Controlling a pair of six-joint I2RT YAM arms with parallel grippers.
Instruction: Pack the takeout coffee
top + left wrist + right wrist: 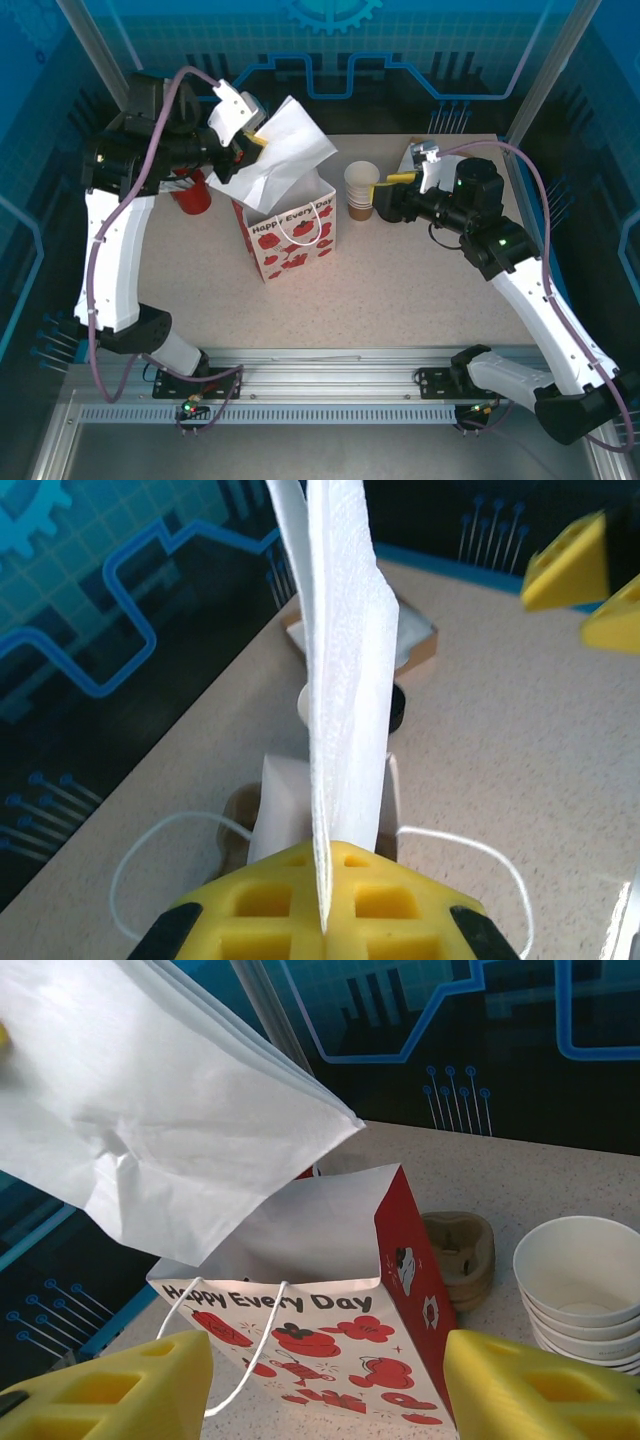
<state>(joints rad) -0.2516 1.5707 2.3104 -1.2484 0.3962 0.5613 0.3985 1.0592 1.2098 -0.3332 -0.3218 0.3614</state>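
I will move my left gripper over and down into the gift bag's open top (300,197) next, then let go of the tissue paper inside.
The takeout coffee is partly hidden from me. A red-and-white gift bag (292,228) printed "Happy Every Day" stands open at the table's middle, also seen as the gift bag (330,1310). My left gripper (257,136) hangs above the bag's rear left corner, shut on a sheet of white tissue paper (292,148). In the left wrist view the tissue paper (340,680) rises from between the closed yellow jaws of the left gripper (326,865). My right gripper (386,190) is open beside the bag's right side. In its wrist view the right gripper (325,1390) faces the bag with nothing between its fingers.
A stack of lidless white cups (361,189) stands right of the bag, close to my right fingers; the cups (582,1280) also show at that wrist view's right edge. A brown pulp cup carrier (460,1248) lies behind the bag, left of the cups. A red object (192,192) sits behind my left arm.
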